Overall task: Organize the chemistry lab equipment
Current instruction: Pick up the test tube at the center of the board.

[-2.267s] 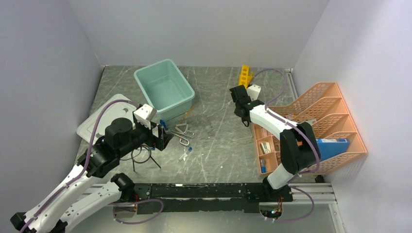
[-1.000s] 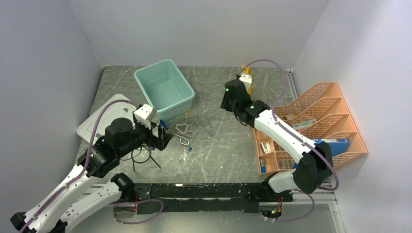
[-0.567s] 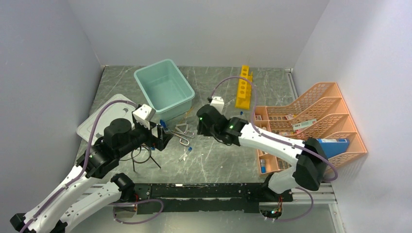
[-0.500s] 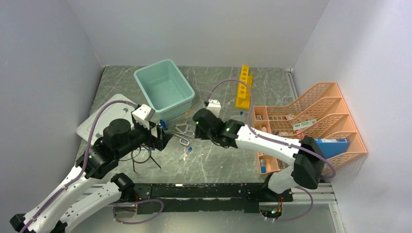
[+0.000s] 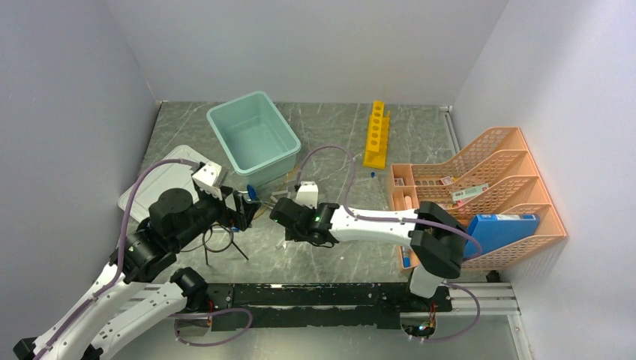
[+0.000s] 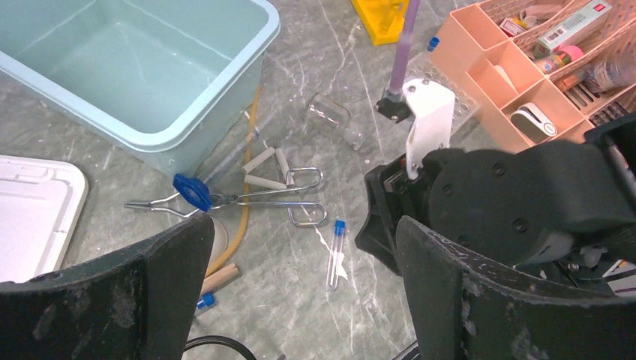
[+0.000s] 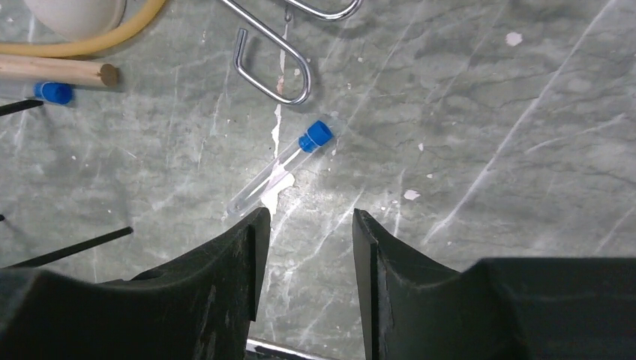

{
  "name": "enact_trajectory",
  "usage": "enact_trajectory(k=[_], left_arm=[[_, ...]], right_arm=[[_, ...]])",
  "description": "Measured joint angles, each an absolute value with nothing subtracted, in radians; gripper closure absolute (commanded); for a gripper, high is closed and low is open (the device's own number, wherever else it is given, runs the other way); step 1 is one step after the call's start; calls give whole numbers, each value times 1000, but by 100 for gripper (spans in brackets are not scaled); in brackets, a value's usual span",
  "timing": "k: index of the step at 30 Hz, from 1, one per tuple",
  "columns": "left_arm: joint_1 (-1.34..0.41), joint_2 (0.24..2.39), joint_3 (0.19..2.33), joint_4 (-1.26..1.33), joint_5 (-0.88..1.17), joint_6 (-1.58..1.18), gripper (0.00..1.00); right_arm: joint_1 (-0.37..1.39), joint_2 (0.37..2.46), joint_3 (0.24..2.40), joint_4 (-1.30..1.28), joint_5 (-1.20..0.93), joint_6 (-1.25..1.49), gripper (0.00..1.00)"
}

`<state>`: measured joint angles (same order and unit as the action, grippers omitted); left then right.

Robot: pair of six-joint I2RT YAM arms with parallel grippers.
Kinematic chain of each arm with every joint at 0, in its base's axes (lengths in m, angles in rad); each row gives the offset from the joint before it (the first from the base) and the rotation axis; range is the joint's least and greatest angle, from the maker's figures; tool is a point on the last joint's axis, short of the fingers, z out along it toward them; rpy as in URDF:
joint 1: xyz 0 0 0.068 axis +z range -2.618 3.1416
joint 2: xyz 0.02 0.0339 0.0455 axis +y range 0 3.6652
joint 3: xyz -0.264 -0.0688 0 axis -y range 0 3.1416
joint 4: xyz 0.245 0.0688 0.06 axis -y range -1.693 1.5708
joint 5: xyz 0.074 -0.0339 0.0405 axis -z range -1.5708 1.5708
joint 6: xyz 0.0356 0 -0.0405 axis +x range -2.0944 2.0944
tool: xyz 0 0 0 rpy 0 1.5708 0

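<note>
My right gripper should go down and to the left in the wrist view next, around the tube's clear body (image 5: 282,243) (image 7: 269,181).
A small blue-capped clear tube (image 7: 281,169) lies on the table just ahead of my right gripper (image 7: 304,225), which is open and empty above it. The tube also shows in the left wrist view (image 6: 337,244). My left gripper (image 6: 304,232) is open and empty, hovering over silver metal tongs (image 6: 262,196), a tan hose (image 6: 244,217) and a wooden stick (image 6: 221,277). In the top view the left gripper (image 5: 241,210) and right gripper (image 5: 279,214) face each other closely. The black ring stand (image 5: 219,240) lies under the left arm. The yellow rack (image 5: 377,133) stands at the back.
A pale teal tub (image 5: 253,139) stands at the back left, its lid (image 5: 150,189) beside it. An orange mesh organiser (image 5: 480,180) fills the right side. A clear glass vial (image 6: 330,120) lies near the tub. Another blue-capped tube (image 7: 54,92) lies by the stick.
My right arm swung from the yellow rack at the back down to the table's middle, stopping over the blue-capped tube. My left arm drew back slightly to the left.
</note>
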<state>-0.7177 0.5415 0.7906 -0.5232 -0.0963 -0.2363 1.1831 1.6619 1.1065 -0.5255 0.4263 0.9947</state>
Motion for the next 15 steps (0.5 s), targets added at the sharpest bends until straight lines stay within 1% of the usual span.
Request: enact_trajectory(k=[15], left_arm=[[-718,517,791,-528,-124,-244,4]], right_arm=[[1217,1861,1230,-558,447,1111,51]])
